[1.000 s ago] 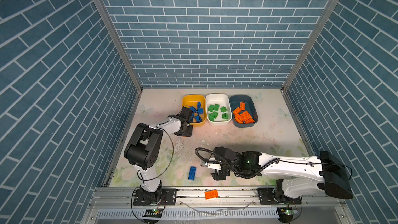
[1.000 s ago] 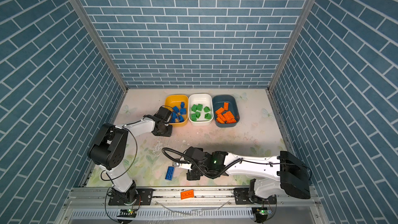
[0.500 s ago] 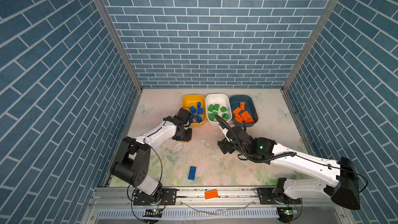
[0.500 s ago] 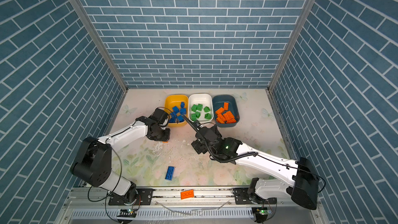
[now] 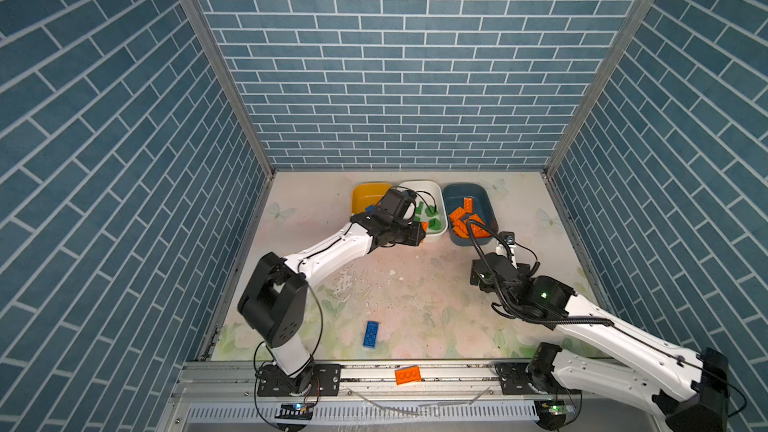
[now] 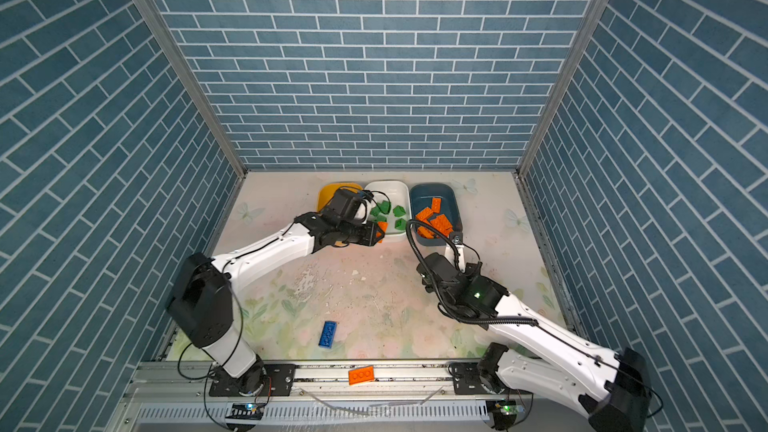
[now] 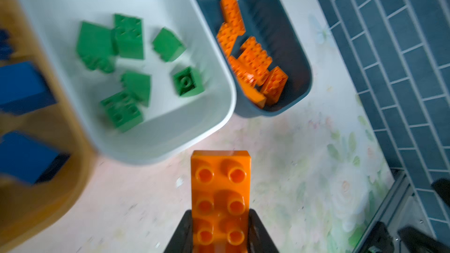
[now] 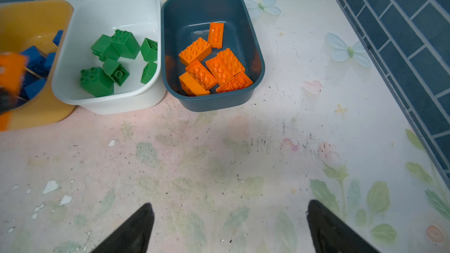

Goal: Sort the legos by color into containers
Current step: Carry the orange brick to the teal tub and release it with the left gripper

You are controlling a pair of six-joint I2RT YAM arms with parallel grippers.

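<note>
My left gripper should next carry the matching long lego across past the white container (image 7: 219, 122) to the teal container holding orange legos and release it above them.
My left gripper (image 7: 220, 229) is shut on a long orange lego (image 7: 220, 191), held above the table just in front of the white container (image 7: 219, 122); both top views show the gripper (image 5: 422, 231) (image 6: 380, 232) there. Green legos (image 8: 107, 64) lie in the white container, orange ones (image 8: 219, 66) in the teal container (image 8: 209, 103), and blue ones (image 7: 22, 86) in the yellow container (image 8: 36, 115). My right gripper (image 8: 230, 229) hangs open and empty over bare table in front of the teal container (image 5: 465, 191). A blue lego (image 5: 370, 333) lies near the front edge.
An orange lego (image 5: 407, 375) (image 6: 361, 375) rests on the metal rail in front of the table. Blue brick-pattern walls enclose three sides. The three containers stand side by side at the back. Flaked paint spots mark the table's middle.
My left arm carried the orange lego rightward from the yellow container's front to the white one's. My right arm swung from the front middle, near the blue lego, back and to the right.
</note>
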